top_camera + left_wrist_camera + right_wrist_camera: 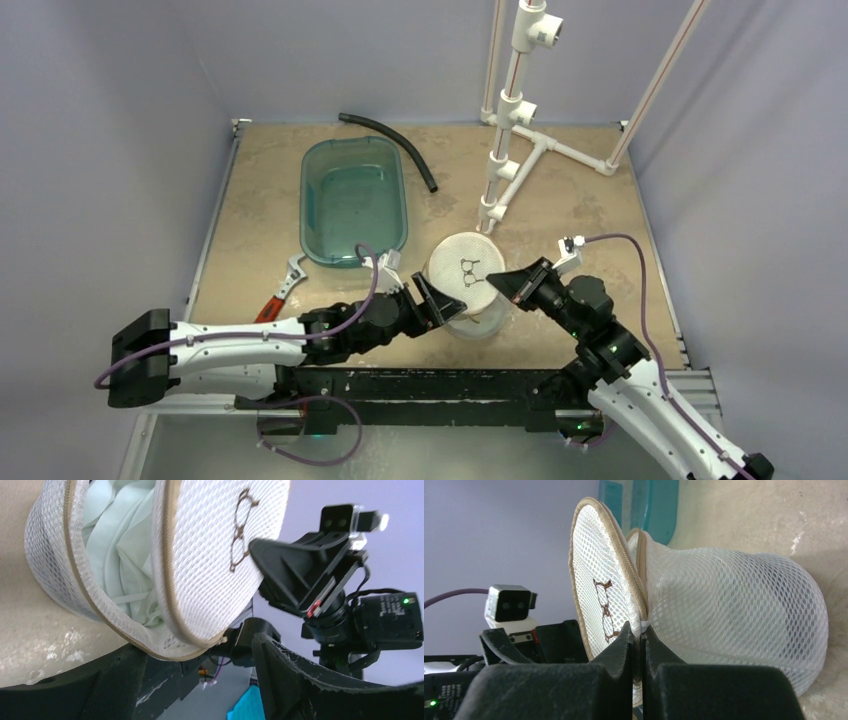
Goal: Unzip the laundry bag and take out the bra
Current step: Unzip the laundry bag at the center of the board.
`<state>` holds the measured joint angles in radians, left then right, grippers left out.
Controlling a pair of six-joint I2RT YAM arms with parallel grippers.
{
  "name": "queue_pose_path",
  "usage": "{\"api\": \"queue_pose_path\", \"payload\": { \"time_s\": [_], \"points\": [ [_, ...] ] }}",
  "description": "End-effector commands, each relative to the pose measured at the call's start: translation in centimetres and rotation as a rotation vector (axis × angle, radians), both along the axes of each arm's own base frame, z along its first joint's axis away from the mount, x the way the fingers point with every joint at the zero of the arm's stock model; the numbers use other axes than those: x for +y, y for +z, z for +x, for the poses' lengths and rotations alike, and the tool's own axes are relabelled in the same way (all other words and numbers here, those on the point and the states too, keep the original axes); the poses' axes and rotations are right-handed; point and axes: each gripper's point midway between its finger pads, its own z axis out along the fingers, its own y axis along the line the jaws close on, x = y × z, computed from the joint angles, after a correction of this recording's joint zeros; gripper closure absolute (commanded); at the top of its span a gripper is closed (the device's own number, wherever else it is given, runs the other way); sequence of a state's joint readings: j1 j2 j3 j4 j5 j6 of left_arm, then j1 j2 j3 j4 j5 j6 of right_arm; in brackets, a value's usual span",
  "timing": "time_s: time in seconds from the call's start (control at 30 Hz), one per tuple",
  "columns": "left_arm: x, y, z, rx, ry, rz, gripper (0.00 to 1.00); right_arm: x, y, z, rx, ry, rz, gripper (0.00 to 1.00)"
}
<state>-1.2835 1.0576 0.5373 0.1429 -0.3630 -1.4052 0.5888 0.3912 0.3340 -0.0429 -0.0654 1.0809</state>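
The near rim of the round lid (210, 555) is the part my left gripper will close on. I will move my left gripper in toward it first.
The laundry bag (467, 270) is a white mesh drum standing mid-table. Its round lid (210, 555), marked with a small bra outline, stands lifted off the body along most of the zip. Pale green fabric, the bra (120, 555), shows inside through the gap. My right gripper (639, 630) is shut on the bag's zip edge where lid and body (734, 605) meet, at the bag's right side (505, 285). At the bag's lower left, my left gripper (440, 300) stands open with nothing between its fingers (290, 680).
A teal plastic tub (353, 200) sits left of the bag, with a black hose (390, 145) behind it. A white pipe frame (510, 130) rises at the back. A red-handled wrench (280, 290) lies by the left arm.
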Motion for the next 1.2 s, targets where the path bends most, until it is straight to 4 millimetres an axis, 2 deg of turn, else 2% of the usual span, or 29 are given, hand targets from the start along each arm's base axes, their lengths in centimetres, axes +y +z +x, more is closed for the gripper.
{"api": "queue_pose_path", "payload": {
  "time_s": [0.0, 0.1, 0.33, 0.43, 0.5, 0.57, 0.63, 0.73, 0.8, 0.87, 0.97, 1.07, 1.17],
  "points": [
    [-1.0, 3.5, 1.7, -0.047, 0.091, -0.102, 0.28, -0.5, -0.1, -0.4, 0.013, -0.011, -0.016, 1.00],
    [-1.8, 3.2, 1.9, -0.053, 0.083, -0.075, 0.34, -0.5, -0.2, -0.8, 0.020, 0.001, -0.025, 1.00],
    [-2.1, -0.1, 1.7, -0.001, 0.088, -0.009, 0.47, 0.3, -0.2, -1.3, 0.019, 0.072, -0.053, 1.00],
    [-2.0, -0.1, 2.0, -0.007, 0.100, -0.012, 0.60, 0.8, -0.5, -1.2, 0.028, 0.099, -0.089, 1.00],
    [-1.9, 0.1, 2.1, -0.023, 0.102, 0.000, 0.75, 1.0, -0.2, -1.2, 0.006, 0.119, -0.103, 1.00],
    [-1.6, 0.4, 2.3, -0.041, 0.110, 0.019, 0.91, 1.3, 0.1, -1.3, -0.008, 0.149, -0.122, 0.84],
    [-1.1, 0.6, 2.4, -0.047, 0.123, 0.033, 1.00, 1.3, 0.2, -1.4, -0.021, 0.170, -0.159, 0.62],
    [0.5, 1.2, 2.7, -0.057, 0.162, 0.035, 1.00, 0.4, 1.6, -1.2, -0.087, 0.157, -0.237, 0.35],
    [2.3, 1.2, 3.0, -0.052, 0.207, 0.041, 1.00, -0.5, 2.8, -1.1, -0.133, 0.140, -0.296, 0.28],
    [4.2, 1.1, 3.2, -0.043, 0.254, 0.041, 1.00, -0.7, 3.7, -1.3, -0.178, 0.166, -0.334, 0.27],
    [6.5, 1.3, 4.0, -0.018, 0.309, -0.011, 1.00, 0.0, 4.9, -2.4, -0.260, 0.252, -0.331, 0.29],
    [7.3, 1.1, 4.7, 0.009, 0.319, -0.046, 1.00, 1.0, 5.1, -3.2, -0.305, 0.342, -0.316, 0.35],
    [7.0, 0.4, 5.0, 0.036, 0.302, -0.036, 1.00, 1.9, 4.8, -3.5, -0.311, 0.404, -0.319, 0.37]
  ]
}}
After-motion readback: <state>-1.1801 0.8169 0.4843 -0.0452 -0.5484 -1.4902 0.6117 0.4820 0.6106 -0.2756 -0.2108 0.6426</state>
